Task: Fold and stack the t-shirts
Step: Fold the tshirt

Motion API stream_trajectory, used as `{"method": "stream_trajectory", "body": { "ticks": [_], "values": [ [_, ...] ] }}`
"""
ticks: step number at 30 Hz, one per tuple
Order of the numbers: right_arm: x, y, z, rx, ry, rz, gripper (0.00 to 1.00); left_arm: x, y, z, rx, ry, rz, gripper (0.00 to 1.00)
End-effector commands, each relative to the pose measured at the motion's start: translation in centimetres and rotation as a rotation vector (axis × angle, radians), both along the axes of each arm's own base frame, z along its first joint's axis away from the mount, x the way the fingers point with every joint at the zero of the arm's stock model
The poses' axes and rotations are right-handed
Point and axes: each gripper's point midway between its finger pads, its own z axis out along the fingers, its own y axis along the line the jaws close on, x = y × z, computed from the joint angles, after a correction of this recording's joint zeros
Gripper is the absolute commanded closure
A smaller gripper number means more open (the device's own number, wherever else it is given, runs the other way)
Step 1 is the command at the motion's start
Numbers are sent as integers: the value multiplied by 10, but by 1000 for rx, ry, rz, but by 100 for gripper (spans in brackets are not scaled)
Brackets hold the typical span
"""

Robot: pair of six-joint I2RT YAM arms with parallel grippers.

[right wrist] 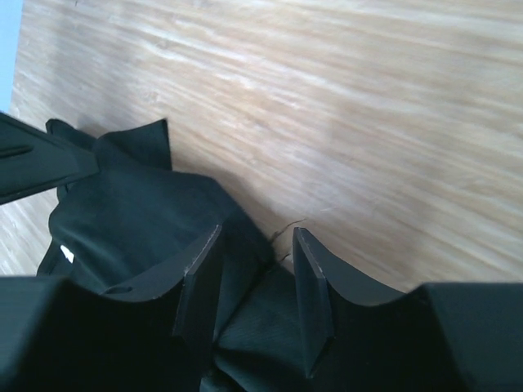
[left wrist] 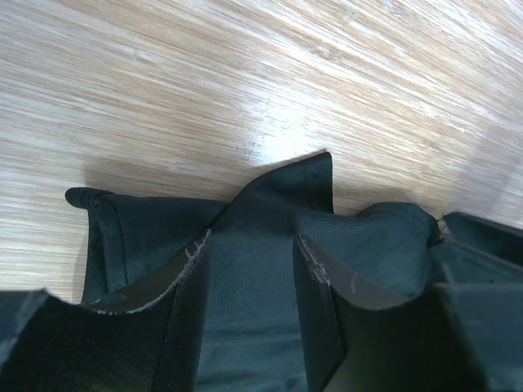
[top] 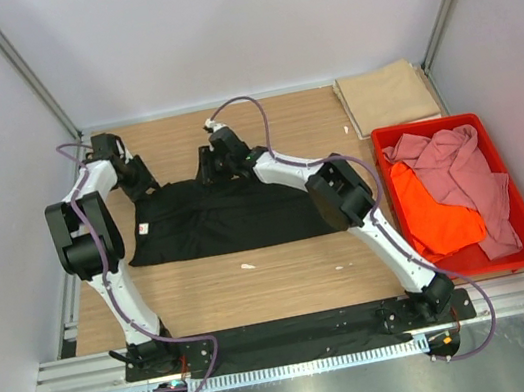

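The right gripper moves slightly toward the left gripper next and closes there, with the bunched far edge of the black t-shirt between its open fingers.
A black t-shirt (top: 225, 218) lies flattened across the middle of the wooden table. My left gripper (top: 144, 186) is at its far left edge and my right gripper (top: 209, 170) is at its far edge near the middle. In the left wrist view the left gripper (left wrist: 253, 241) is open, with black t-shirt (left wrist: 147, 229) cloth bunched up in a raised fold between the fingers. In the right wrist view the right gripper (right wrist: 257, 231) is open over a bunched edge of the black t-shirt (right wrist: 139, 196). A folded tan t-shirt (top: 389, 97) rests at the back right.
A red crate (top: 429, 125) stands at the right and holds a crumpled pink t-shirt (top: 455, 167) and an orange t-shirt (top: 428, 217). Grey walls enclose the table on three sides. Small white scraps lie on the wood near the front.
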Motion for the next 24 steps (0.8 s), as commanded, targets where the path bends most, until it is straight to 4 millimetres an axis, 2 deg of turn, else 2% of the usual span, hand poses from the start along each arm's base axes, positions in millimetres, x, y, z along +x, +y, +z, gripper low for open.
{"method": "stream_trajectory", "body": {
  "ticks": [1, 8, 11, 12, 15, 18, 21, 24],
  "values": [
    [-5, 15, 13, 29, -21, 30, 55, 9, 5, 11, 12, -26, 13, 55],
    [-12, 20, 6, 6, -17, 38, 63, 8, 4, 18, 12, -34, 18, 55],
    [-11, 20, 5, 1, -20, 37, 73, 8, 4, 27, 8, -48, 20, 55],
    [-11, 20, 5, 2, -24, 42, 82, 6, 5, 31, 11, -48, 35, 55],
    [-9, 27, 21, 28, -60, 64, 96, 7, 11, 55, 39, -83, 78, 53],
    [-9, 33, 49, 58, -108, 95, 99, 6, 20, 80, 84, -105, 124, 51],
    [-14, 36, 71, 71, -166, 126, 99, 2, 26, 93, 117, -101, 145, 50],
    [-28, 44, 77, 80, -188, 170, 99, -3, 31, 97, 136, -97, 154, 50]
  ]
}}
